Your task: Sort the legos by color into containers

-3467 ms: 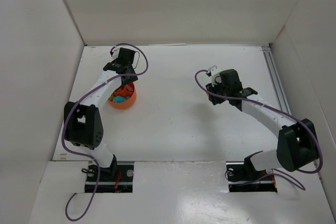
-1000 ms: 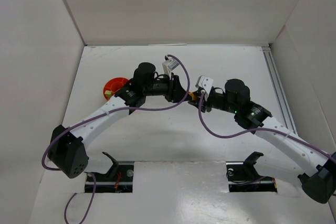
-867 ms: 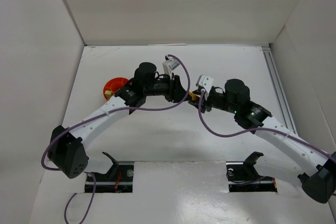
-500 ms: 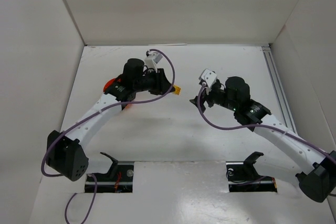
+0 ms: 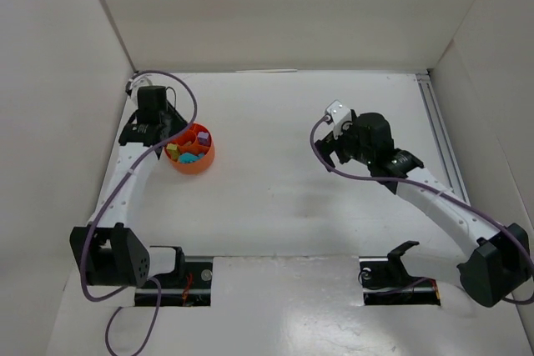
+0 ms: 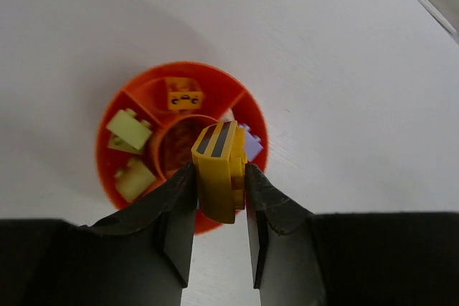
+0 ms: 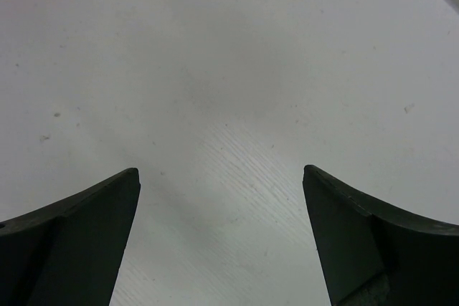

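Note:
My left gripper should go down over the section [image 6: 179, 97] of the yellow lego with eyes next and release the yellow brick there, because that lego is closest to it in colour.
The container is a small round orange-red bowl [image 5: 193, 167] with divided compartments, at the left of the table. It holds several legos: an orange one [image 6: 184, 94], two lime green ones [image 6: 129, 128] and a purple one [image 6: 252, 145]. In the top view teal and pink pieces also show in it. My left gripper [image 6: 219, 168] is shut on a yellow brick with black stripes [image 6: 217, 150], held directly above the bowl [image 6: 215, 71]. My right gripper [image 7: 220, 173] is open over bare table at the centre right [image 5: 332, 152], with nothing between its fingers.
White walls enclose the table on the left, back and right. A metal rail [image 5: 438, 135] runs along the right edge. The left arm [image 5: 125, 181] stretches along the left wall.
The two grippers met at the table's middle around the yellow brick. The right gripper opened and drew back. The left arm swung left with the brick to above the bowl.

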`<state>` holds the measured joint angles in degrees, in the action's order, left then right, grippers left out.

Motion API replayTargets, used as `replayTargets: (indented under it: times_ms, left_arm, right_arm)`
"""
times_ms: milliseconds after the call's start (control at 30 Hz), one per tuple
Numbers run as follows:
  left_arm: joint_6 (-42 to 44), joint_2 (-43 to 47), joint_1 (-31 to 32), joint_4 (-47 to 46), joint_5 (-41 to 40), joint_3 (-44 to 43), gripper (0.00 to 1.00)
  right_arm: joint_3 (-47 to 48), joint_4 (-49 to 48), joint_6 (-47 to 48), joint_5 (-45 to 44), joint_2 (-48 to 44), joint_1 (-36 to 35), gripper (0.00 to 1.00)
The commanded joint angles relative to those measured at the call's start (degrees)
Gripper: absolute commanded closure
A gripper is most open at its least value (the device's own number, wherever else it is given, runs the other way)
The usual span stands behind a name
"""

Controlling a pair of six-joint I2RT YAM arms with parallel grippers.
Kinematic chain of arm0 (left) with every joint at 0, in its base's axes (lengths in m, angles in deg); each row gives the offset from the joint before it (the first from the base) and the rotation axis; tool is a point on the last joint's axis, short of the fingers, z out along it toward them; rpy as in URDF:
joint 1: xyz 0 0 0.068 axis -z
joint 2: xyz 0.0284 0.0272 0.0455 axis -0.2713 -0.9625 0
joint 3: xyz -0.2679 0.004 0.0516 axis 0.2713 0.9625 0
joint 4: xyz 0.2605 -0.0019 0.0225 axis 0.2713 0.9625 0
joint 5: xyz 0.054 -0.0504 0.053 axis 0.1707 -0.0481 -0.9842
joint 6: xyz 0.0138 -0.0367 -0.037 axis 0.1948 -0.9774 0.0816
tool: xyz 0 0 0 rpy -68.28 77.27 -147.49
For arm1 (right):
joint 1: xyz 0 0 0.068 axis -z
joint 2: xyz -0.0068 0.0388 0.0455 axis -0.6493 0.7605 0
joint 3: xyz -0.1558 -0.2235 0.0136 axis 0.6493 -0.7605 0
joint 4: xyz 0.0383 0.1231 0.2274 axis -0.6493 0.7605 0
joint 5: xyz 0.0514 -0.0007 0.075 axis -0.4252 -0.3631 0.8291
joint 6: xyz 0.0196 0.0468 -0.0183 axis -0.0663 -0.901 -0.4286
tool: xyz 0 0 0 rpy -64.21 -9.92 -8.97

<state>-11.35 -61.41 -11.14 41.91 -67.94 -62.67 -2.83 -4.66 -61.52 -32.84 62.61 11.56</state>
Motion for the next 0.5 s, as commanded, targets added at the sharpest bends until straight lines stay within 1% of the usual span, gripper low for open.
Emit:
replayTargets:
  times_ms: [0,33,133,167,267,300,367,467]
  left_arm:
    - [-2.16,0.97,-2.22,3.22,-7.85,-4.21,1.0]
    - [-1.64,0.27,-3.71,3.23,-7.86,-4.22,1.0]
    - [-0.15,-2.01,-5.39,2.71,-7.78,-5.54,1.0]
    - [2.65,-2.72,-6.09,2.18,-7.77,-6.15,1.0]
    - [7.58,-6.32,-6.1,2.18,-6.54,-8.17,1.0]
    - [10.29,-7.37,-6.1,2.79,-6.54,-10.27,1.0]
    - [12.07,-9.93,-6.1,3.67,-6.54,-11.78,1.0]
    - [17.34,-11.77,-6.1,0.95,-4.09,-11.78,1.0]
  right_arm:
    - [3.39,1.3,-1.2,-1.4,0.96,0.89,0.0]
    - [3.4,1.3,-1.2,-1.4,1.76,0.89,0.0]
    - [3.93,1.83,-1.2,-1.4,2.29,1.41,0.0]
    - [3.93,1.83,-0.5,-0.79,2.81,1.42,0.0]
    - [3.93,1.83,0.64,0.44,2.82,1.42,0.0]
    - [3.93,1.83,0.65,0.44,2.82,1.42,0.0]
    - [4.45,1.83,1.26,1.14,3.35,1.42,0.0]
    - [4.45,2.45,2.31,1.67,3.87,1.42,0.0]
